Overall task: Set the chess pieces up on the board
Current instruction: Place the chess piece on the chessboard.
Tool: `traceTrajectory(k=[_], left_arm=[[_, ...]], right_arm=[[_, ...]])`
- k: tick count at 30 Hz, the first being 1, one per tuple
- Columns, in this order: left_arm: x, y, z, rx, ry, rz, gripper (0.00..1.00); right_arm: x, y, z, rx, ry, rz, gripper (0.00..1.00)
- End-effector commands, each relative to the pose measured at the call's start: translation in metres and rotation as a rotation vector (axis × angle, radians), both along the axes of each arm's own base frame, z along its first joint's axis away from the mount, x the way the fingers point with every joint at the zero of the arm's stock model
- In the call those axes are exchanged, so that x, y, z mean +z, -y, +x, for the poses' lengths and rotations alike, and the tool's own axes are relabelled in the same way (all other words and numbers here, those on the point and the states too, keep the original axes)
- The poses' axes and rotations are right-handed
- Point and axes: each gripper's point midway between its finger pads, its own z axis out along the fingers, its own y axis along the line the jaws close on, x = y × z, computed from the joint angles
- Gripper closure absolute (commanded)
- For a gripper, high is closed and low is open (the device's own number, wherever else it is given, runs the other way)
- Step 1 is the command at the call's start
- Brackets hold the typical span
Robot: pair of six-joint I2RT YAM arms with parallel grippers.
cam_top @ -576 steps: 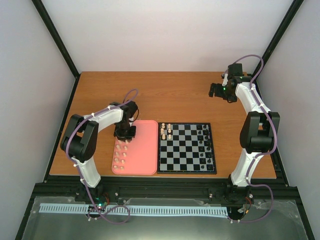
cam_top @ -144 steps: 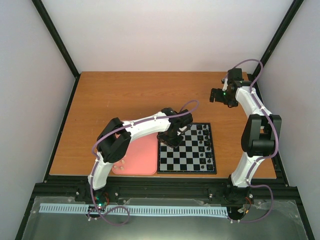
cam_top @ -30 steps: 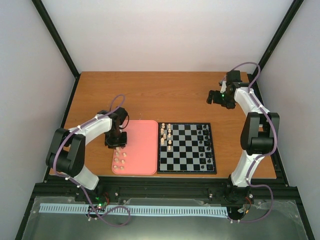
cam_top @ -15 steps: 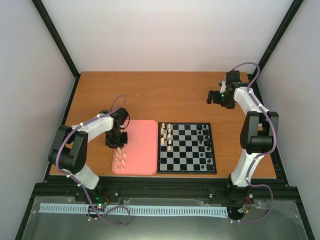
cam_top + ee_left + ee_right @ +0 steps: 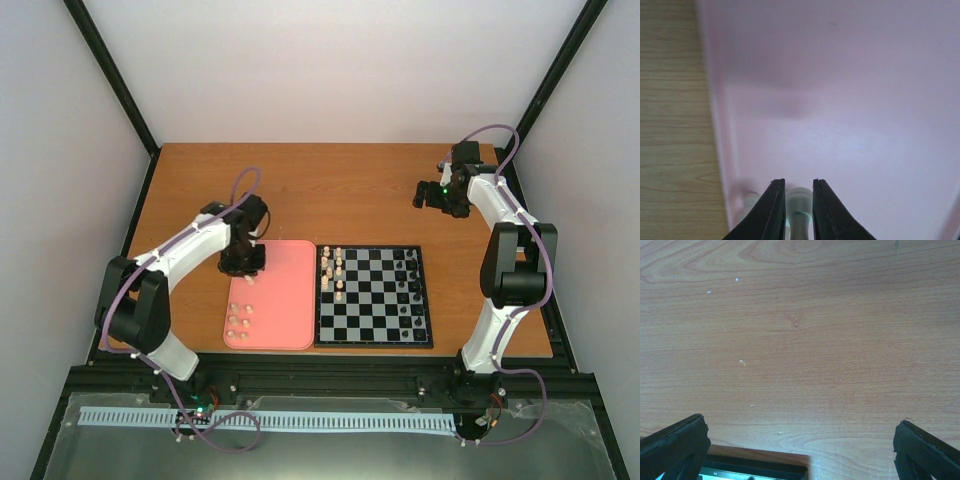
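Observation:
My left gripper carries its piece to the right in the top view next. Then it goes down and releases it onto the tray-side column's next square (image 5: 326,297), which is still empty.
My left gripper (image 5: 243,264) hangs over the back left part of the pink tray (image 5: 285,300). In the left wrist view the left gripper (image 5: 799,181) is shut on a cream-white chess piece (image 5: 799,201), held above the tray floor (image 5: 850,100). A second cream piece (image 5: 751,202) shows blurred beside the left finger. Several cream pieces (image 5: 240,318) stand on the tray's near left. Several more cream pieces (image 5: 333,267) stand on the board's (image 5: 372,312) left columns. My right gripper (image 5: 427,195) is open and empty above the table at the back right; its wrist view shows the right gripper (image 5: 800,421) wide open.
Black chess pieces (image 5: 408,272) stand along the board's right side. The tray lies against the board's left edge. The board's corner (image 5: 755,471) shows at the bottom of the right wrist view, with wooden table (image 5: 800,330) beyond it.
My left gripper has risen from the cream pieces on the tray's left, with one piece between its fingers. The right arm has moved down a little.

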Motion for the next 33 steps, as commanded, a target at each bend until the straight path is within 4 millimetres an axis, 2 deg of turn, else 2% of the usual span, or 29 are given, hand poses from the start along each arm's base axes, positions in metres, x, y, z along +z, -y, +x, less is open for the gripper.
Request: traceTrajectory(k=[1, 7, 12, 21, 33], left_arm=[[0.013, 0.045, -0.015, -0.097, -0.024, -0.056, 0.99], [0.023, 0.116, -0.034, -0.251, -0.026, -0.109, 0.99], [0.022, 0.155, -0.04, -0.381, -0.012, -0.116, 0.99], [0.009, 0.195, -0.046, -0.522, 0.026, -0.105, 0.99], [0.005, 0.216, -0.055, -0.632, 0.069, -0.131, 0.99]], right_arm=[[0.005, -0.001, 0.004, 0.006, 0.016, -0.003, 0.0], [0.007, -0.001, 0.004, 0.007, 0.02, -0.005, 0.0], [0.007, -0.001, 0.001, 0.005, 0.021, -0.011, 0.0], [0.009, 0.001, -0.004, 0.005, 0.027, -0.02, 0.0], [0.006, 0.001, -0.01, 0.004, 0.026, -0.021, 0.0]])
